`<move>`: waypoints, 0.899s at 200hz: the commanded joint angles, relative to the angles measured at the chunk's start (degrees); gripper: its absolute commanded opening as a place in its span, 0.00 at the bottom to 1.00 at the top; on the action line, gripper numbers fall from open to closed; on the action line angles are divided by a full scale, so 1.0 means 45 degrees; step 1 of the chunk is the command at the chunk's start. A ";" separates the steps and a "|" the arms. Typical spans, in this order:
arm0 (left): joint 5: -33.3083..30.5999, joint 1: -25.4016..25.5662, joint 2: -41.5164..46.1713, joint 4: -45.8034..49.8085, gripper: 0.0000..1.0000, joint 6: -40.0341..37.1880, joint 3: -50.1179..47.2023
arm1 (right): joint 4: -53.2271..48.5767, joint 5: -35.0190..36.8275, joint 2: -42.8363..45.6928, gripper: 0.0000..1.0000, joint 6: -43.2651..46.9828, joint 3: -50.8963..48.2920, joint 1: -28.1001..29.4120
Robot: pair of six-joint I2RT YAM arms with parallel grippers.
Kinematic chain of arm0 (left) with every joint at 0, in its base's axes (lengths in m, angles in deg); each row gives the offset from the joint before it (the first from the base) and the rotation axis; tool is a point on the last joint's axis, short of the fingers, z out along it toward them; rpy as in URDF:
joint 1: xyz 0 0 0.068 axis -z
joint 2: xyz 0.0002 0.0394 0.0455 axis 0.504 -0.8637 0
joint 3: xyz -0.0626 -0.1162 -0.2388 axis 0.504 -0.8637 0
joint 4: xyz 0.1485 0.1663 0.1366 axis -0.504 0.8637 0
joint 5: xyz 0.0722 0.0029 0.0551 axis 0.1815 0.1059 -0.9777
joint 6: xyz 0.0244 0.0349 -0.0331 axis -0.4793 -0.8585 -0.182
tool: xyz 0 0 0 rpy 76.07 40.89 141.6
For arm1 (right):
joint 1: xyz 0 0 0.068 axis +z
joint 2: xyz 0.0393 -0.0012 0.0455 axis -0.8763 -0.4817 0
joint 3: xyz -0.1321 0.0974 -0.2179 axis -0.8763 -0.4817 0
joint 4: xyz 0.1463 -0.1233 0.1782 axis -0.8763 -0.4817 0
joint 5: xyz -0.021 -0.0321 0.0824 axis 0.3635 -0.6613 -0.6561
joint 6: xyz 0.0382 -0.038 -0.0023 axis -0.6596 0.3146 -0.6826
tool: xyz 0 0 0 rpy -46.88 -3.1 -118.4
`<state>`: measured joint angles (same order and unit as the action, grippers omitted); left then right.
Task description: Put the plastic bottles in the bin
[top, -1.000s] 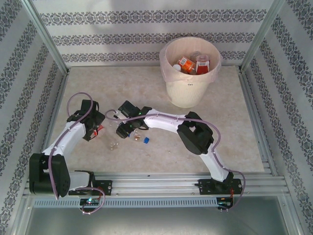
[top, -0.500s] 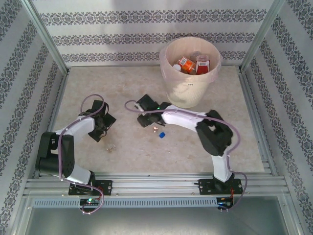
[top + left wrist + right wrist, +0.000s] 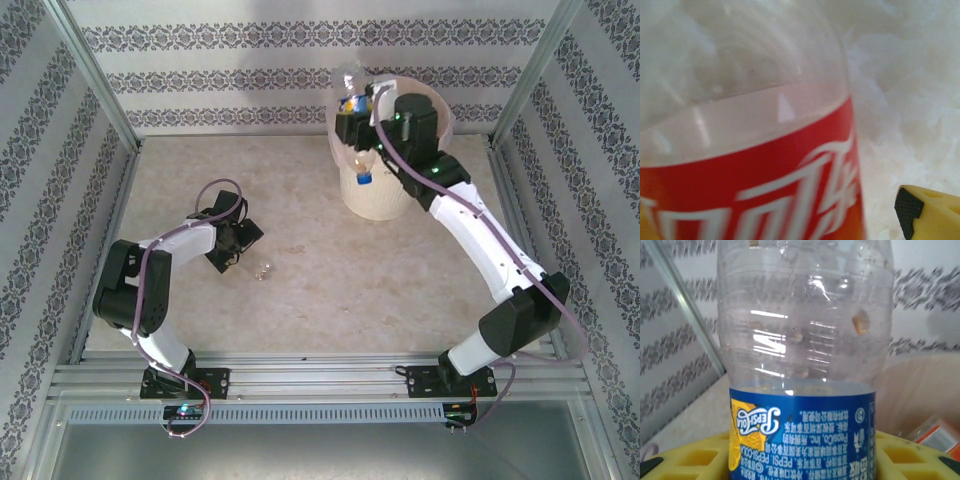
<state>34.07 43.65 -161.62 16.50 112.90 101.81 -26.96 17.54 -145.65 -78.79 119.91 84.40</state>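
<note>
I will next lift my left gripper, move it outward past the red label (image 3: 740,200) and lower it over the clear shoulder (image 3: 757,55) to close, because the bottle crowds one finger.
My right gripper (image 3: 358,128) is shut on a clear plastic bottle (image 3: 351,82) with a blue Pepsi label (image 3: 800,435). The bottle hangs cap down at the left rim of the cream bin (image 3: 440,118). In the right wrist view the yellow fingers (image 3: 685,460) clamp the labelled part, and the bin's inside (image 3: 920,385) lies behind. My left gripper (image 3: 236,243) is open and low over the table. A clear bottle with a red label (image 3: 740,200) lies on its side between its fingers (image 3: 927,210), very close to the camera. Its clear end (image 3: 264,268) pokes out on the table.
Orange-labelled bottles (image 3: 937,435) lie inside the bin. Patterned walls and metal frame posts (image 3: 95,75) close in the table on three sides. The aluminium rail (image 3: 320,378) with both arm bases runs along the near edge.
My right gripper closed on the blue-capped bottle at mid-table, lifted it and swung it back to the bin's rim. The left arm shifted right, and the red-labelled bottle moved along with it.
</note>
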 commanded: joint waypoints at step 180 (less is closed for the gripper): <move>-0.2034 -0.1087 0.0073 0.1934 1.00 -0.2293 0.1630 | -0.5858 0.4755 -0.5421 0.92 -0.0754 0.7474 -0.1278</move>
<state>27.87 40.00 -161.57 22.36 105.05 107.71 -49.98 34.83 -172.80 -81.79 151.91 78.68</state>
